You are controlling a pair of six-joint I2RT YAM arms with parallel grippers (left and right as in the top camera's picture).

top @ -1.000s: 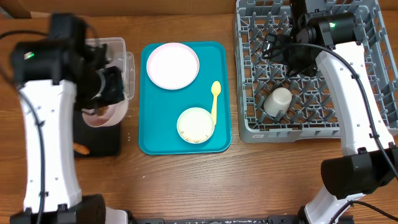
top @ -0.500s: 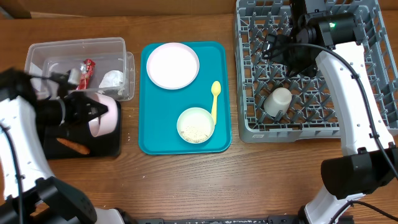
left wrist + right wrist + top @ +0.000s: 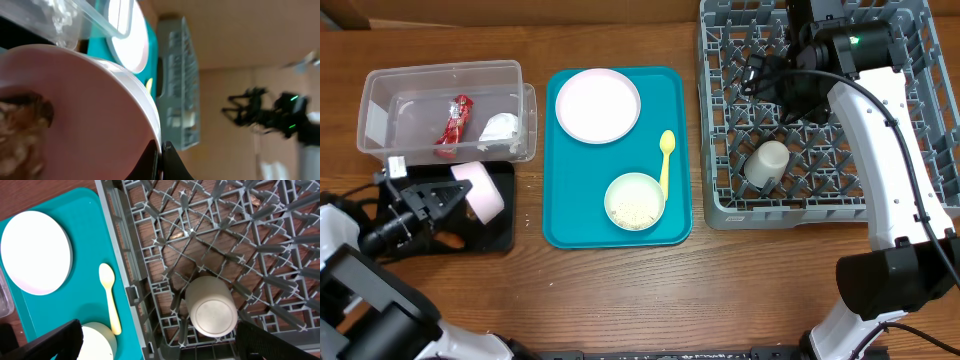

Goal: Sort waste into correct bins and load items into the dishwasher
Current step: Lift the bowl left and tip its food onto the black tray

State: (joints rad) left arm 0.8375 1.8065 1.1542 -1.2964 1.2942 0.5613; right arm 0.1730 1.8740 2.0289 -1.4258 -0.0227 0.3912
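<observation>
I need to empty the bowl with my left gripper next, then swing it to the right in the overhead view to the bare teal tray beside the plate, lower the bowl and let go of it.
My left gripper (image 3: pixel 458 194) is shut on the rim of a pink bowl (image 3: pixel 488 200), which is tipped on its side over the black tray (image 3: pixel 492 232). In the left wrist view the fingers (image 3: pixel 159 162) pinch that rim, and brown food (image 3: pixel 22 131) clings inside the bowl (image 3: pixel 95 115). The clear tub (image 3: pixel 380 100) holds a red wrapper (image 3: pixel 453 118) and a white napkin (image 3: pixel 500 127). My right gripper (image 3: pixel 161 342) hangs open above the grey dish rack (image 3: pixel 720 205), over a white cup (image 3: pixel 212 308) standing upside down among the pegs.
A teal tray (image 3: pixel 555 225) between the bins and the rack carries a white plate (image 3: pixel 598 105), a pale yellow spoon (image 3: pixel 666 160) and a second bowl with rice (image 3: pixel 635 200). Bare wooden table runs along the front.
My left arm has swung away from the clear tub toward the front left edge. The bowl it holds has turned from nearly level onto its side over the black tray. The right arm is still.
</observation>
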